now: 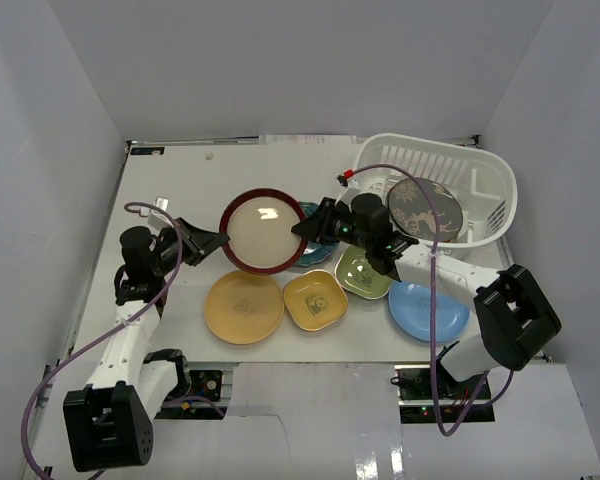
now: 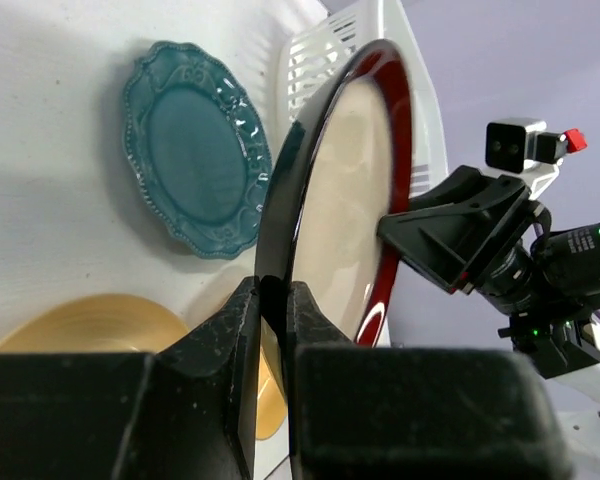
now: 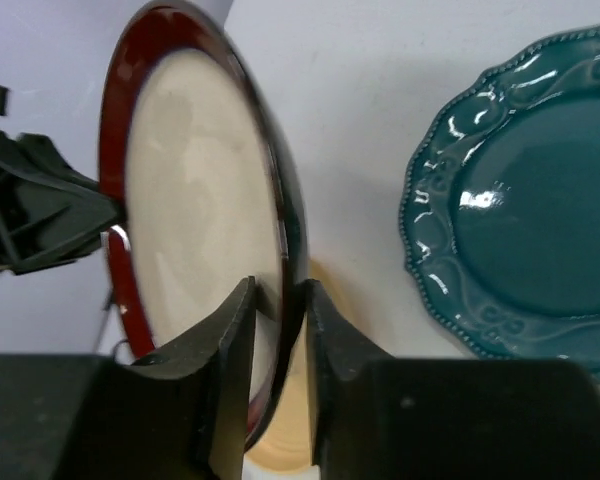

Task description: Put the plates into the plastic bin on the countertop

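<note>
My right gripper should carry the cream plate right in the top view to the white bin (image 1: 490, 170), over its dark patterned plate (image 1: 425, 208), then lower and release it.
The brown-rimmed cream plate (image 1: 263, 230) hangs face up above the countertop (image 1: 180, 190), held between both arms. My left gripper (image 1: 220, 240) is shut on its left rim, as the left wrist view (image 2: 273, 300) shows. My right gripper (image 1: 302, 228) is shut on the opposite rim, fingers either side of it (image 3: 280, 300). A dark patterned plate (image 1: 425, 208) leans inside the white plastic bin (image 1: 490, 170) at the back right. The scalloped teal plate (image 1: 315, 252) lies partly hidden under my right gripper and also shows in the wrist views (image 2: 195, 150) (image 3: 540, 200).
The round yellow plate (image 1: 244, 307), small square yellow plate (image 1: 315, 300), green plate (image 1: 360, 272) and light blue plate (image 1: 427, 310) lie in a row along the near edge. Pale grey walls enclose the countertop.
</note>
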